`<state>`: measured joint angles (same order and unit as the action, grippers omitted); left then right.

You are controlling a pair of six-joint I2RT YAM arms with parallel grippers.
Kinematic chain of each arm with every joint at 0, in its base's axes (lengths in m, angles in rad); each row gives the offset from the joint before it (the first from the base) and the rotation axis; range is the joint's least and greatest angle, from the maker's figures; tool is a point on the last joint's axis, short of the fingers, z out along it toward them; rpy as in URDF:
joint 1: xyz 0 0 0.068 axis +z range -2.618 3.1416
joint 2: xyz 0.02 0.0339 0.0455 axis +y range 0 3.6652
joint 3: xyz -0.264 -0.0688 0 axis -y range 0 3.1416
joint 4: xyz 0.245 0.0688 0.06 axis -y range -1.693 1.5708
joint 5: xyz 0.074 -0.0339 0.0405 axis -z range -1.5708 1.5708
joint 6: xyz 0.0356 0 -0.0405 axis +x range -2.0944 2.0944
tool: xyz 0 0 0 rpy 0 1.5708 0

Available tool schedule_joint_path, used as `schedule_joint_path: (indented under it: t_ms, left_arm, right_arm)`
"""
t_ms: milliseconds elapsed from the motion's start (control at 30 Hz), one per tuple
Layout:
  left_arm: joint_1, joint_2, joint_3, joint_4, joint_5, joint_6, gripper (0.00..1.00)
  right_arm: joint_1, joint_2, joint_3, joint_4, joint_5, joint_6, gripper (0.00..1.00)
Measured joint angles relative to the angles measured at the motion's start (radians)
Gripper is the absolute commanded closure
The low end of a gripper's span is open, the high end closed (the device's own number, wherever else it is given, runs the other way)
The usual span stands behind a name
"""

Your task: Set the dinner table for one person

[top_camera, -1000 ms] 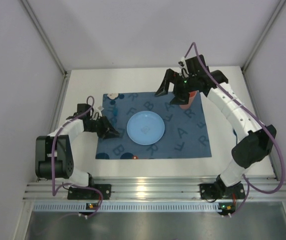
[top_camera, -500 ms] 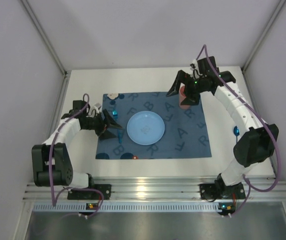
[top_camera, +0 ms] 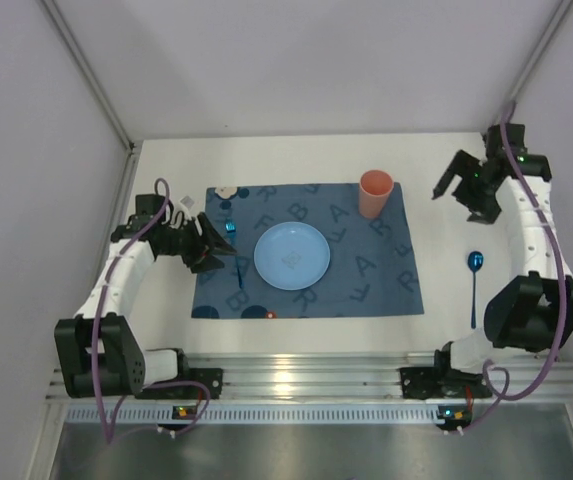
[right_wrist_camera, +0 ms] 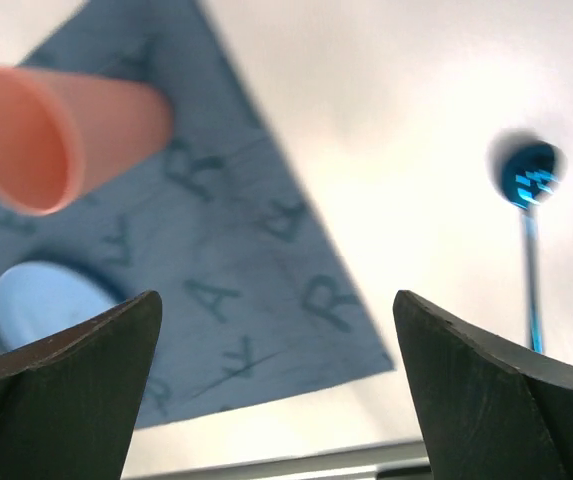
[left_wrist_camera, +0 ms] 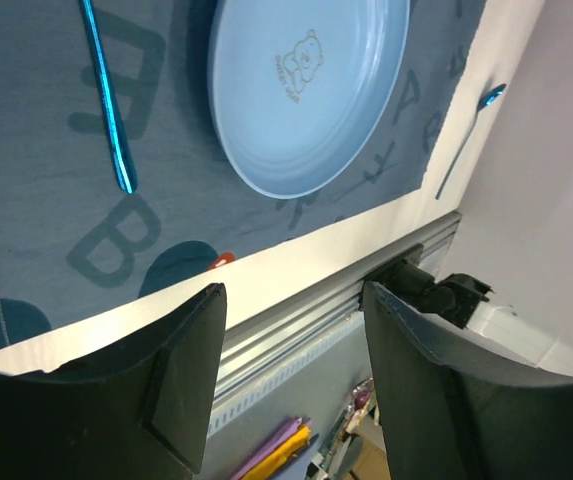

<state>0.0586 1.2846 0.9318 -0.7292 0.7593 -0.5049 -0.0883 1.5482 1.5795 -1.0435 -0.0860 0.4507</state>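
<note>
My right gripper should move back and down around the blue spoon's thin neck [top_camera: 474, 275] [right_wrist_camera: 529, 218], because that neck is below the gripper and back toward my base.
The white dinner table [top_camera: 444, 240] carries a dark blue lettered mat [top_camera: 366, 270]. A light blue plate [top_camera: 291, 255] sits at the mat's middle, and a salmon cup [top_camera: 375, 193] stands upright at its back right corner. A shiny blue utensil [top_camera: 236, 268] lies on the mat left of the plate. A blue spoon [top_camera: 474, 285] lies on the bare table to the right of the mat. My left gripper [top_camera: 212, 252] is open and empty just left of the blue utensil [left_wrist_camera: 106, 100]. My right gripper [top_camera: 461, 195] is open and empty, raised over the back right of the table, well right of the cup [right_wrist_camera: 56, 135].
A small white object [top_camera: 226, 190] lies at the mat's back left corner, and a small red spot [top_camera: 269, 315] shows at its front edge. Grey walls close in the table at the back and sides. An aluminium rail [top_camera: 296, 380] runs along the near edge.
My right gripper has left the cup standing on the mat's back right corner and swung far right and slightly to the front. My left gripper rose a little and opened.
</note>
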Motion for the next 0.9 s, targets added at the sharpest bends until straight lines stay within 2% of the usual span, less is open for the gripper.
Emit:
schedule_joint_path:
  t_ms: [133,300,467,567,700,833,900]
  left_arm:
    - [0.0,-0.014,0.0,-0.015,-0.048,0.033,0.4]
    - [0.0,-0.031,-0.001,-0.035,-0.094,0.063,0.41]
    - [0.0,-0.097,-0.047,-0.027,-0.1,0.063,0.42]
    - [0.0,-0.129,-0.083,-0.027,-0.104,0.063,0.42]
    - [0.0,-0.134,-0.104,-0.027,-0.106,0.063,0.43]
    - [0.0,-0.115,-0.103,-0.028,-0.122,0.069,0.44]
    - [0.0,-0.104,-0.101,-0.028,-0.132,0.071,0.44]
  right_arm:
    - [-0.11,-0.07,-0.166,0.002,0.104,-0.005,0.0]
    - [-0.225,-0.077,-0.39,0.027,0.143,-0.003,0.0]
    - [-0.354,-0.04,-0.489,0.087,0.185,-0.008,0.0]
    - [-0.366,-0.011,-0.508,0.147,0.195,-0.021,0.04]
    - [-0.365,0.05,-0.545,0.248,0.193,-0.032,0.15]
    - [-0.365,0.121,-0.593,0.318,0.176,-0.03,0.2]
    - [-0.365,0.123,-0.591,0.327,0.169,-0.04,0.32]
